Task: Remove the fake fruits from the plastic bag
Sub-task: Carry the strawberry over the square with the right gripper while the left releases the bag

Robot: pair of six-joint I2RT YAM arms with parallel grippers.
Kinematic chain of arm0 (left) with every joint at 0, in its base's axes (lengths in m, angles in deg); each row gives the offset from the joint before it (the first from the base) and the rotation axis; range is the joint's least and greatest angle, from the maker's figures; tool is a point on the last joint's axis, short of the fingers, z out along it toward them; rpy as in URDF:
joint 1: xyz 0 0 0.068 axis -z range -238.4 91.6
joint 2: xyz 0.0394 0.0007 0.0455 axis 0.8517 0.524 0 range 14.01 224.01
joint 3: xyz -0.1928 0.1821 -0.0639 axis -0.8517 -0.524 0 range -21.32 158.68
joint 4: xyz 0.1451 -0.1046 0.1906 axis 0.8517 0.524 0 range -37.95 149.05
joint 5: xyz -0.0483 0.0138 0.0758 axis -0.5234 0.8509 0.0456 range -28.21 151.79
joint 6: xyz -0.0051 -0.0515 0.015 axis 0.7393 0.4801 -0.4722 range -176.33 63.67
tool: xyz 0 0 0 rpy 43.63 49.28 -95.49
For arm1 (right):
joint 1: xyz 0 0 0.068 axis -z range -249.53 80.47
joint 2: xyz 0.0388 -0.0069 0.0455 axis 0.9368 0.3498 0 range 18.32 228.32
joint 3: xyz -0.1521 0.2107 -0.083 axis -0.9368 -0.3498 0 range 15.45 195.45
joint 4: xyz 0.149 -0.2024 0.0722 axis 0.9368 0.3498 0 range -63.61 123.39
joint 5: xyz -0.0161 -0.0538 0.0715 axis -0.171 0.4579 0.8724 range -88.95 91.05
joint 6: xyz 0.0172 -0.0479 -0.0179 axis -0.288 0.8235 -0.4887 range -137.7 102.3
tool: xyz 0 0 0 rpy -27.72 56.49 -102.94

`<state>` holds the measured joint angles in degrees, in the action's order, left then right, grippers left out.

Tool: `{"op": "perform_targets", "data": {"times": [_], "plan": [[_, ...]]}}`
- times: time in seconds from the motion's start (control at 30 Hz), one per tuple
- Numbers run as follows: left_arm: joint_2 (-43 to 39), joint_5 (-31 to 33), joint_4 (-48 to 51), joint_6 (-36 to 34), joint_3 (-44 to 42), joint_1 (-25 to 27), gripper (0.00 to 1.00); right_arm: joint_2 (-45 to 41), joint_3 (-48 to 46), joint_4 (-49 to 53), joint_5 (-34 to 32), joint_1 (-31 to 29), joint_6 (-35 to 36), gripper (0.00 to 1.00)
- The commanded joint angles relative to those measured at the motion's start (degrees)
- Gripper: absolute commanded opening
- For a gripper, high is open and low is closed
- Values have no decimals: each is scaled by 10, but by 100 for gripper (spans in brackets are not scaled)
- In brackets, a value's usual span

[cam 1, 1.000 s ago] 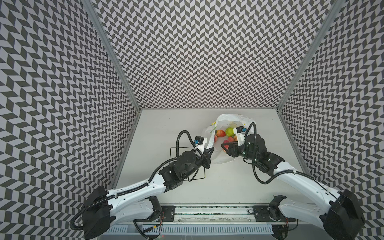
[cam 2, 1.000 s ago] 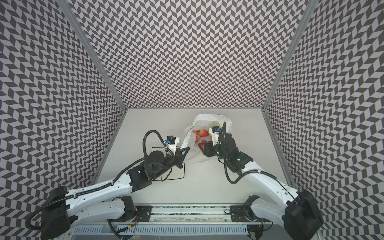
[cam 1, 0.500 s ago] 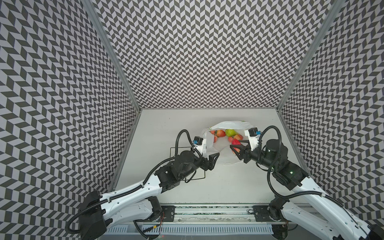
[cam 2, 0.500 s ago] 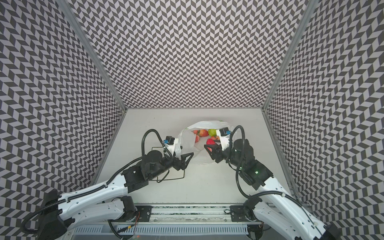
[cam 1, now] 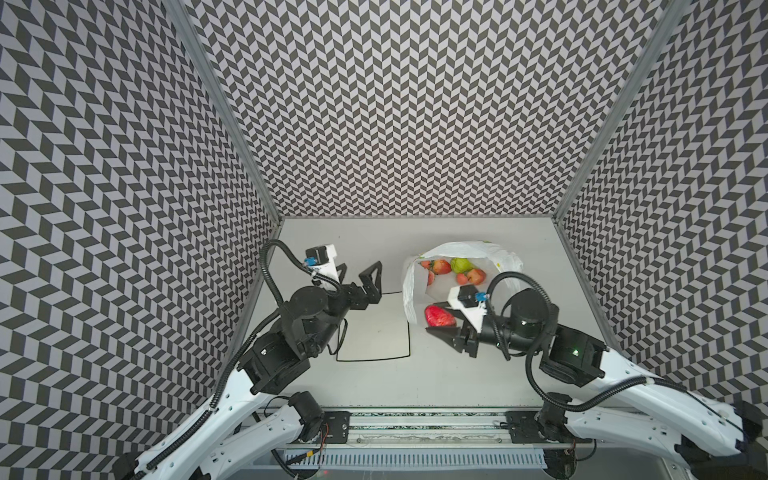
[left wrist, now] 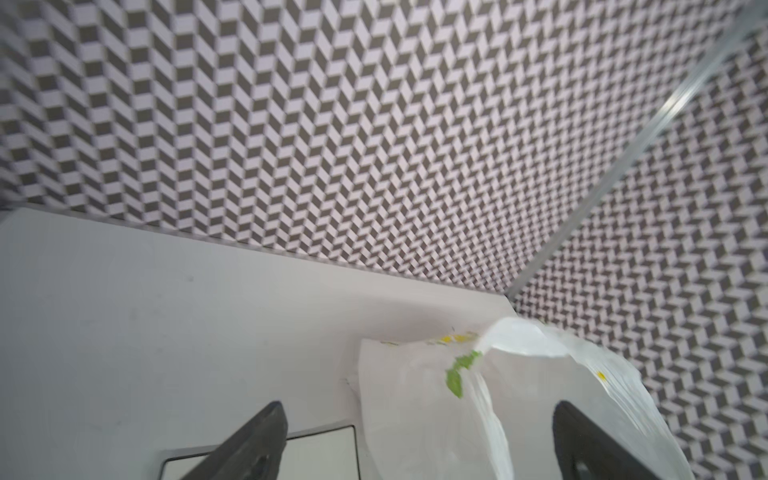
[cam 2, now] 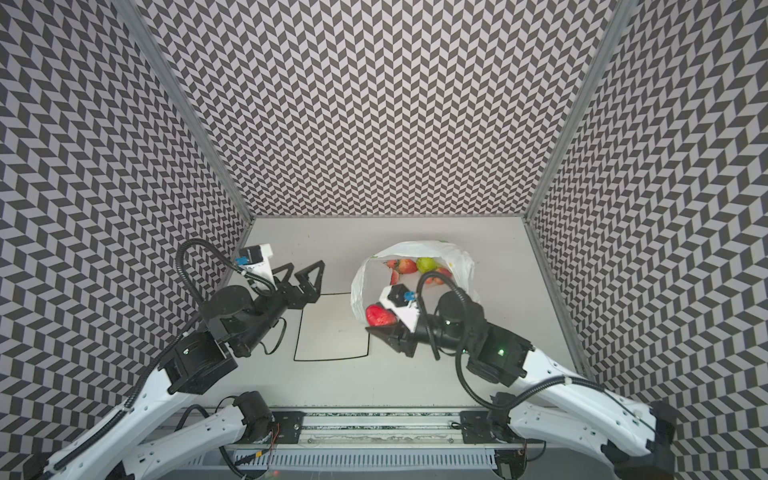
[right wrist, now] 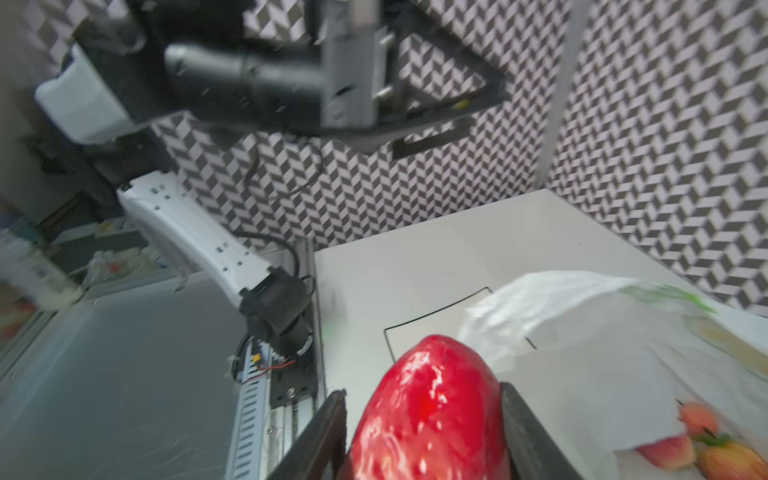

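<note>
My right gripper carries the strawberry away from the bag (cam 1: 409,291) next, tips downward and lowers over the plate's near half to release it, since the plate lies empty.
The white plastic bag (cam 1: 409,291) (cam 2: 358,286) lies open, right of centre in both top views. Inside it at the far end sit fake fruits: a red-yellow strawberry (cam 1: 440,266), a green pear (cam 1: 460,264) and an orange-pink piece (cam 1: 476,275). My right gripper (cam 1: 436,323) (right wrist: 424,415) is shut on a glossy red strawberry (cam 1: 439,316) (cam 2: 379,316) (right wrist: 428,411) at the bag's near edge. My left gripper (cam 1: 359,271) (cam 2: 302,269) (left wrist: 419,440) hangs open left of the bag, holding nothing. In the left wrist view the bag (left wrist: 415,399) lies beyond its fingers.
A square white black-rimmed plate (cam 1: 374,332) (cam 2: 332,328) lies on the table between the two arms, just left of the bag's near corner. Patterned walls close in the table on three sides. The rail (cam 1: 415,428) runs along the front edge.
My left gripper has opened, let go of the bag's rim and pulled back to the left. The right gripper has drawn back from inside the bag toward the front with the red strawberry.
</note>
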<state>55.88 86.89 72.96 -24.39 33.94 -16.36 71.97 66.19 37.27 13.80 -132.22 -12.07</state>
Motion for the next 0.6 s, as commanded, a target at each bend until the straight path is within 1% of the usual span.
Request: {"op": "perform_targets", "data": {"times": [0.0, 0.1, 0.17, 0.23, 0.3, 0.37, 0.47, 0.57], "plan": [[-5, 48, 67, 67, 20, -62, 99, 63, -5, -51, -52, -77, 68, 42], [-7, 64, 73, 88, 26, -99, 97, 148, -12, -109, -89, -132, 64, 41], [-6, 83, 79, 91, 36, -105, 97, 198, -8, -141, -112, -145, 27, 42], [-3, 100, 88, 89, 47, -105, 97, 252, 11, -145, -122, -146, -18, 41], [-3, 113, 98, 87, 53, -105, 97, 303, 43, -114, -158, -145, -63, 41], [-7, 114, 106, 82, 52, -106, 97, 344, 59, -104, -197, -143, -90, 42], [-13, 102, 118, 81, 39, -108, 97, 388, 77, -96, -212, -122, -124, 42], [-21, 90, 132, 90, 28, -109, 97, 422, 102, -67, -203, -82, -161, 41]]}}
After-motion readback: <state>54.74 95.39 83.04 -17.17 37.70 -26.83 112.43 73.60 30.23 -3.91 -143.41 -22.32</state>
